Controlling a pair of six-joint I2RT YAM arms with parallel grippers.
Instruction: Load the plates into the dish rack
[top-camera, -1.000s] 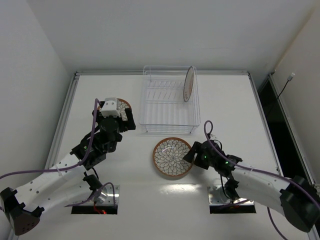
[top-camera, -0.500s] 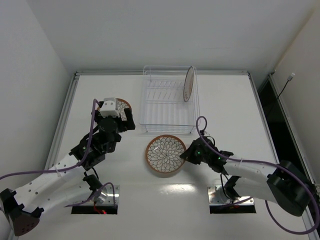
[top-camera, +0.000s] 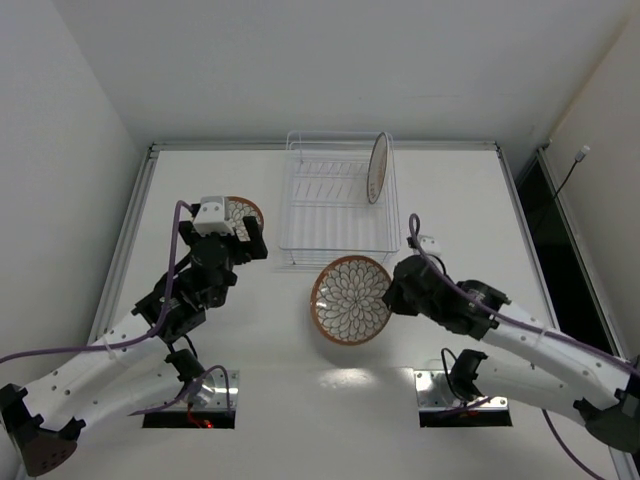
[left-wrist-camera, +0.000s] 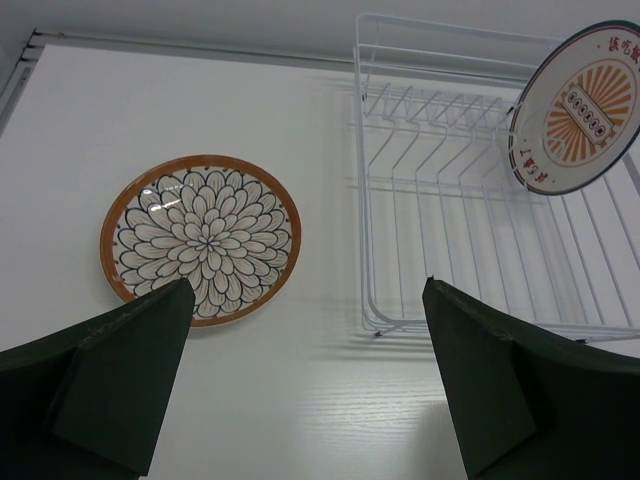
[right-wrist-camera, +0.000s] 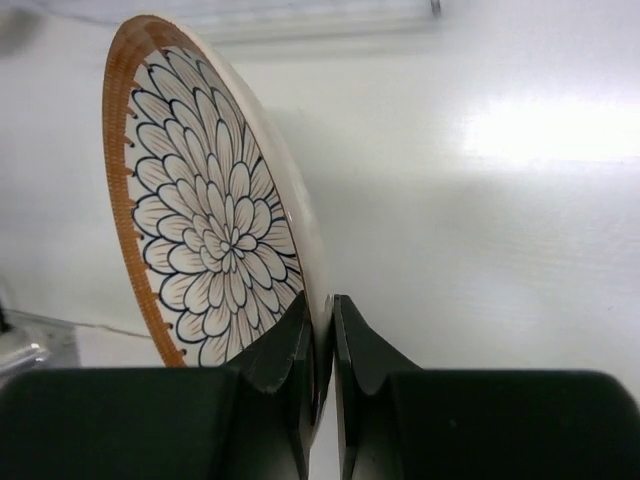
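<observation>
My right gripper will next swing up and outward over the rack, lower its plate into the slots (top-camera: 351, 186) beside the orange-patterned plate and let go of it, because those slots are still empty.
My right gripper (right-wrist-camera: 322, 330) (top-camera: 392, 293) is shut on the rim of a petal-patterned plate (right-wrist-camera: 215, 240) (top-camera: 351, 299), holding it tilted up off the table just in front of the dish rack (top-camera: 335, 200) (left-wrist-camera: 470, 200). A second plate (top-camera: 377, 168) (left-wrist-camera: 582, 105) with an orange radial pattern stands on edge in the rack's far right slot. The third plate (left-wrist-camera: 200, 238) (top-camera: 244, 210) lies flat on the table left of the rack. My left gripper (left-wrist-camera: 305, 385) (top-camera: 228, 228) hovers open above the table between that plate and the rack, holding nothing.
The raised table border (top-camera: 320, 146) runs behind the rack. White walls close in on the left and the right. The two arm bases (top-camera: 195, 395) (top-camera: 462, 390) sit at the near edge.
My right gripper closed on the near plate's rim, dragged it slightly left, then lifted and tilted it up toward the rack. The left arm barely moved.
</observation>
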